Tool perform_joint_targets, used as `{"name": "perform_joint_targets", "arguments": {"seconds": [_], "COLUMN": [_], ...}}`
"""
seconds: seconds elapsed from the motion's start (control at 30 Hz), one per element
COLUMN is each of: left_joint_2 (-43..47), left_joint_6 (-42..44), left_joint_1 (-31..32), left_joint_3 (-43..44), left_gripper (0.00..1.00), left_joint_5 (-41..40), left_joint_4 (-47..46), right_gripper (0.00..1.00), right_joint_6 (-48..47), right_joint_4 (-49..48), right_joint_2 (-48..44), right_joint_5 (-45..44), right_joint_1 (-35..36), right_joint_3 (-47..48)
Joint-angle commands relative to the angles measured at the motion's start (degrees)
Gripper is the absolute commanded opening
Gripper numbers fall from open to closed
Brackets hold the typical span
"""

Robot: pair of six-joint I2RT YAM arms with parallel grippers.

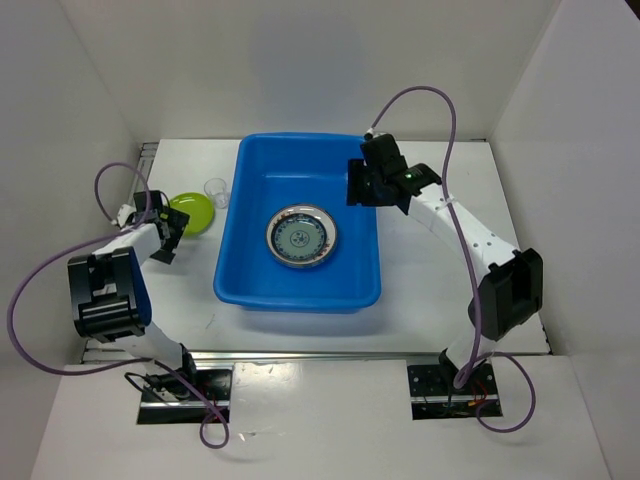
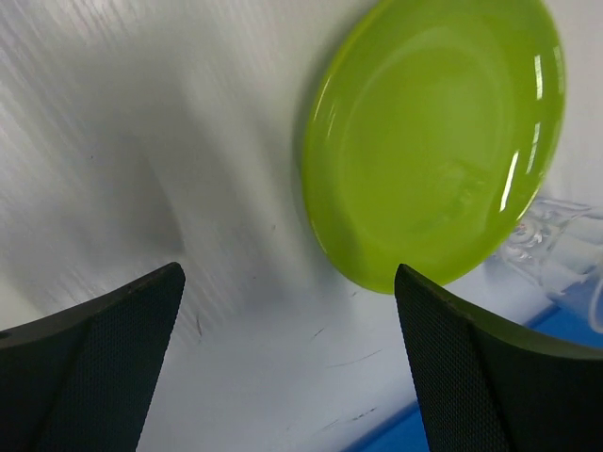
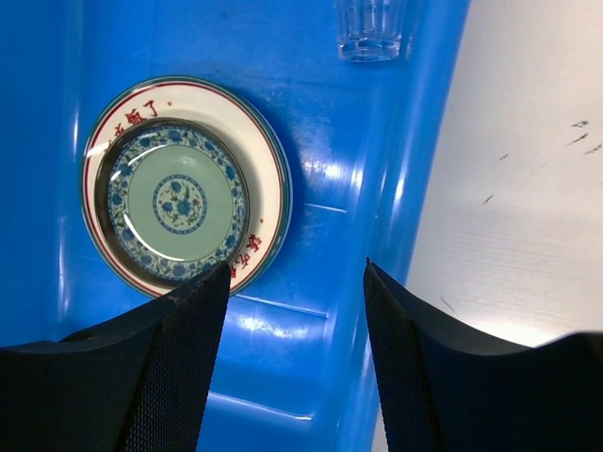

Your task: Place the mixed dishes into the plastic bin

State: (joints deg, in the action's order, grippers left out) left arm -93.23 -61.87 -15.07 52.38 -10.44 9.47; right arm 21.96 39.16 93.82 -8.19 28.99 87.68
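The lime-green plate (image 1: pixel 192 212) is just outward, so my left gripper will next move outward until its fingers are around the plate's nearest rim, then close.
The blue plastic bin (image 1: pixel 240 200) stands mid-table. Inside it a small teal patterned plate (image 1: pixel 301 237) lies on a white plate with a lettered rim (image 3: pixel 259 202). The teal plate also shows in the right wrist view (image 3: pixel 174 202). A tiny clear cup (image 3: pixel 370 28) stands on the bin floor. A lime-green plate (image 1: pixel 192 212) and a second clear cup (image 1: pixel 215 188) sit on the table left of the bin. My left gripper (image 1: pixel 168 238) is open and empty just short of the lime plate (image 2: pixel 433 141). My right gripper (image 1: pixel 362 185) is open and empty over the bin's right wall.
The bin's left wall (image 2: pixel 396 433) lies close beside the left gripper, with the clear cup (image 2: pixel 556 245) past the lime plate. White walls enclose the table on three sides. The orange-patterned plate is not in view.
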Motion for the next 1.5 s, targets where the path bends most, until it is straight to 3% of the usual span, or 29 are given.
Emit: {"name": "perform_joint_targets", "arguments": {"seconds": [0.0,0.27,0.57,0.73,0.87,0.9,1.0,1.2,1.33,1.47], "left_joint_2": [2.7,-1.2,-5.7,-7.9,-9.2,-9.2,-9.2,0.4,8.3,10.3], "left_joint_6": [-1.7,-2.2,-2.7,-5.4,-6.5,-7.0,-7.0,-7.0,-5.6,-2.7], "left_joint_1": [-0.1,-0.1,-0.1,-0.1,-0.1,-0.1,-0.1,-0.1,-0.1,-0.1], "left_joint_3": [0.5,1.9,3.8,4.9,4.9,5.4,5.5,5.5,9.8,16.2], "left_gripper": [0.99,0.84,0.77,0.64,0.40,0.24,0.01,0.00,0.00,0.00], "left_joint_5": [-2.9,-3.5,-5.4,-5.4,-4.8,-4.8,-4.8,-8.8,-16.6,-13.3], "left_joint_4": [-4.3,-4.3,-6.7,-8.0,-9.0,-9.0,-9.0,-6.6,-1.0,2.0], "right_gripper": [0.64,0.64,0.64,0.64,0.64,0.64,0.64,0.64,0.64,0.64], "right_joint_6": [-0.6,0.0,0.0,0.0,0.0,0.0,0.0,0.5,1.1,1.1], "right_joint_4": [1.0,1.5,2.7,3.2,3.2,3.2,3.2,3.2,2.2,2.2], "right_joint_2": [-4.9,-6.0,-7.7,-8.2,-8.8,-8.8,-9.4,-9.4,-9.4,-8.3], "right_joint_5": [-2.7,-2.7,-3.9,-4.4,-4.9,-4.9,-5.4,-4.8,-4.2,-3.2], "right_joint_1": [-0.1,-0.6,-1.1,-1.7,-1.7,-1.7,-2.2,-2.2,-2.2,-2.2], "right_joint_3": [-0.7,-2.7,-4.4,-5.5,-6.1,-6.6,-6.6,-7.9,-8.4,-7.9]}}
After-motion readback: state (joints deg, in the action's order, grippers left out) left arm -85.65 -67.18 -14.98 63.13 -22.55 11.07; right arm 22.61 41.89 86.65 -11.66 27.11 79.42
